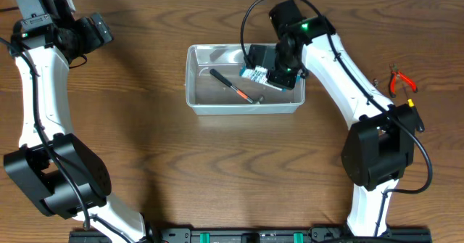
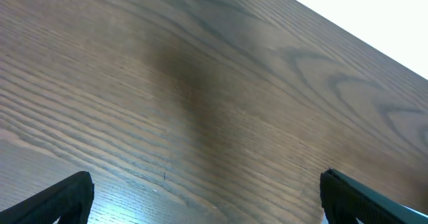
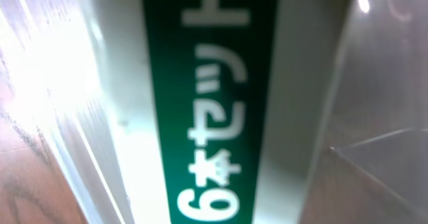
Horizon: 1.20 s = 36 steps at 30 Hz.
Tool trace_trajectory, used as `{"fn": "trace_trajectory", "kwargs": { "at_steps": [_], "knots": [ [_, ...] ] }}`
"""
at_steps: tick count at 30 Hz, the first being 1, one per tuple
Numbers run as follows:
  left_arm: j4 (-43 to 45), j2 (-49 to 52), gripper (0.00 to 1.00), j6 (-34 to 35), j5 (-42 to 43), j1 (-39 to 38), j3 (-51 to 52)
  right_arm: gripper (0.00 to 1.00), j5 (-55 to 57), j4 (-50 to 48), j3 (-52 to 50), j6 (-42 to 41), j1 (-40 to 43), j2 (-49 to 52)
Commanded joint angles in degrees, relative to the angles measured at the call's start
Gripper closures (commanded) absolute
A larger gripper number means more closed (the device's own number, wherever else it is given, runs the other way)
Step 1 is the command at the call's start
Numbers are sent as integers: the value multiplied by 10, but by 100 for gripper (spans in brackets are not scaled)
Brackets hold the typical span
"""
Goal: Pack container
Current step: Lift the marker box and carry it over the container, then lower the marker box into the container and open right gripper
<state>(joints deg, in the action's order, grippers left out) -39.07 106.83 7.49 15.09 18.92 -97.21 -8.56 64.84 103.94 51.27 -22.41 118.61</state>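
The right gripper lowers the small white box onto the container's bottom beside the pen-like tool next and releases it, since the tool leaves that container end free.
The silver metal container [image 1: 196, 101] sits mid-table. A black-and-red pen-like tool [image 1: 233, 88] lies inside it. My right gripper [image 1: 280, 75] is over the container's right half, shut on a small white box with a coloured label [image 1: 255, 74]. In the right wrist view the box [image 3: 207, 103] fills the frame with its green printed label, my fingers are hidden, and the container's metal wall [image 3: 378, 97] shows beside it. My left gripper [image 1: 101, 30] is at the far left back, open and empty over bare wood [image 2: 207, 194].
Red-handled pliers [image 1: 400, 80] lie on the table to the right of the right arm. The wooden table's back edge runs close behind the left gripper [image 2: 374, 23].
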Motion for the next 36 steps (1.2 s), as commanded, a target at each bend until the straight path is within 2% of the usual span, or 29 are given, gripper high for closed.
{"fn": "trace_trajectory", "kwargs": {
  "at_steps": [1, 10, 12, 14, 17, 26, 32, 36],
  "knots": [
    [-2, -9, 2, 3, 5, 0, -9, 97, -7, -10, -21, 6, -7, -5],
    [-2, -9, 2, 3, 5, 0, -9, 97, -7, -29, -65, 6, -8, -5],
    [-2, -9, 2, 3, 5, 0, -9, 91, -7, -28, -67, 5, -9, -5],
    [-2, -9, 2, 3, 5, 0, -9, 73, -8, -30, -67, -7, -9, -5],
    [-2, -9, 2, 3, 5, 0, -9, 63, -13, -29, -67, -15, -9, -5],
    [-2, -9, 2, 3, 5, 0, -9, 60, -24, -46, -67, -19, -9, -5],
    [-2, -9, 2, 3, 5, 0, -9, 60, 69, -155, -64, -162, -9, -5],
    [-2, -9, 2, 3, 5, 0, -9, 59, 119, -201, -59, -184, -9, -5]
  ]
}}
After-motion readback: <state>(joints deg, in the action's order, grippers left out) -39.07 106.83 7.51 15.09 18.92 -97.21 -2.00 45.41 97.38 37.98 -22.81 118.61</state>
